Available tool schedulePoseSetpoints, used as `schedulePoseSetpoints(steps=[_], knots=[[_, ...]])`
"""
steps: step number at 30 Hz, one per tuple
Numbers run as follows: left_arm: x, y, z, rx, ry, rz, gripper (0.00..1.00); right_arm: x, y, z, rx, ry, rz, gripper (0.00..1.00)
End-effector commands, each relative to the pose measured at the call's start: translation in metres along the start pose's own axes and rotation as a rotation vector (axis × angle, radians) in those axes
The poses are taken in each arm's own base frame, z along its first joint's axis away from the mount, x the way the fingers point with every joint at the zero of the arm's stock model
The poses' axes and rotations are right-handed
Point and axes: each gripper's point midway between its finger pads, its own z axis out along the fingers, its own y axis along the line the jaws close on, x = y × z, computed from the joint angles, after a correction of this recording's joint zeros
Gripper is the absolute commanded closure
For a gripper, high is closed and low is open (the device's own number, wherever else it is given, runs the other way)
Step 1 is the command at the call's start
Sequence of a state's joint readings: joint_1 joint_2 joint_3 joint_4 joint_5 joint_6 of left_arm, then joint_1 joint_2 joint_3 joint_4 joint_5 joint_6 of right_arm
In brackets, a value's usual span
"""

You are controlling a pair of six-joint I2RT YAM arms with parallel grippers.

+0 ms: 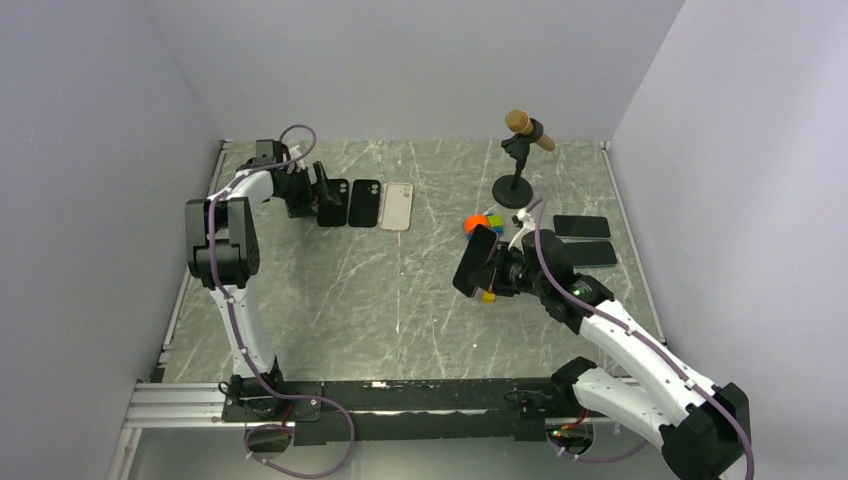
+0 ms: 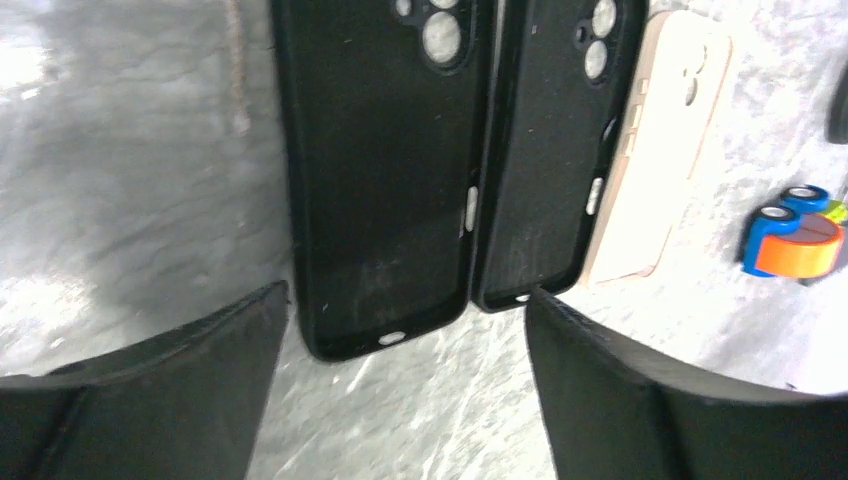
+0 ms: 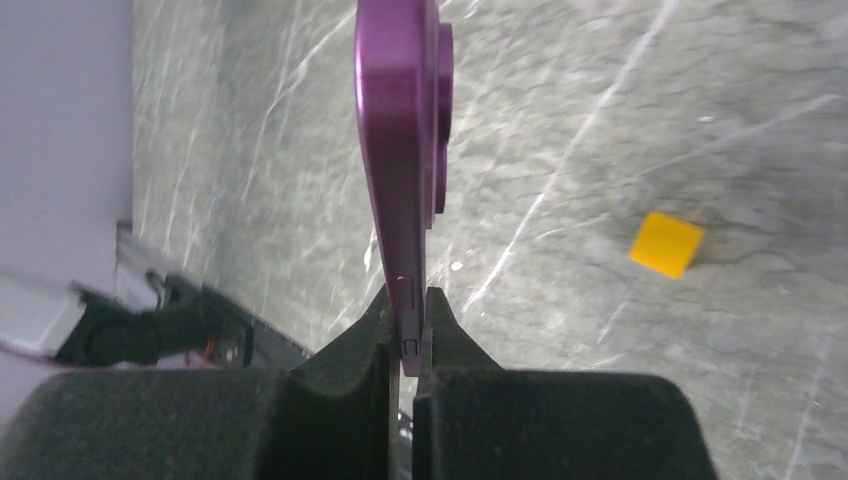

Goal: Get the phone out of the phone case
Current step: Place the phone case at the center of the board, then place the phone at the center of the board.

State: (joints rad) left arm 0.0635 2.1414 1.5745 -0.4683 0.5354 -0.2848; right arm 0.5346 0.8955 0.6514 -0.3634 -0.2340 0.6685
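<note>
The robot's right gripper will next lower the purple phone, to the right in the top view, onto the table (image 1: 597, 280) beside the nearer dark phone, where phones that are out of their cases rest.
My right gripper (image 1: 497, 270) is shut on the lower end of a purple phone (image 3: 400, 150), held edge-on above the table, right of centre (image 1: 478, 261). Its fingertips (image 3: 438, 318) pinch both faces, and its camera bump faces right in the right wrist view. At the far left, my left gripper (image 2: 405, 400) stands open and empty just short of the near end of a black phone case (image 2: 385, 180), which lies inside-up on the table (image 1: 333, 203). The left gripper (image 1: 318, 190) hovers at that case's left side in the top view.
A second black case (image 2: 555, 150) and a beige case (image 2: 660, 140) lie right of the first. Two dark phones (image 1: 581, 226) rest at the right. A microphone stand (image 1: 520, 150), a colourful toy (image 1: 485, 223) and a yellow block (image 3: 667, 244) are nearby.
</note>
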Motion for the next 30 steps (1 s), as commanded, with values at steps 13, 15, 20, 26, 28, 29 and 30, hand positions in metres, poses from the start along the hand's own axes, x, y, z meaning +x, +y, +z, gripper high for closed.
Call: schedulePoseSetpoints(steps=[13,15,20,26,28,29,30], knots=[[-0.036,-0.108,-0.161,-0.091,-0.42,0.212,0.01,-0.069,-0.136,-0.035,0.487,-0.386,0.563,1.0],[-0.029,-0.142,-0.172,-0.022,-0.444,0.294,0.01,-0.071,-0.162,-0.048,0.517,-0.435,0.663,1.0],[-0.004,-0.205,-0.186,0.166,-0.446,0.402,0.01,-0.063,-0.23,-0.088,0.625,-0.539,0.871,1.0],[0.023,-0.248,-0.195,0.344,-0.417,0.467,0.01,-0.058,-0.27,-0.107,0.575,-0.613,0.945,1.0],[0.025,-0.253,-0.2,0.358,-0.421,0.478,0.01,-0.055,-0.277,-0.103,0.546,-0.586,0.96,1.0],[0.025,-0.255,-0.203,0.364,-0.426,0.483,0.01,-0.054,-0.279,-0.1,0.541,-0.57,0.961,1.0],[0.026,-0.257,-0.206,0.373,-0.429,0.487,0.01,-0.051,-0.282,-0.098,0.537,-0.555,0.969,1.0]])
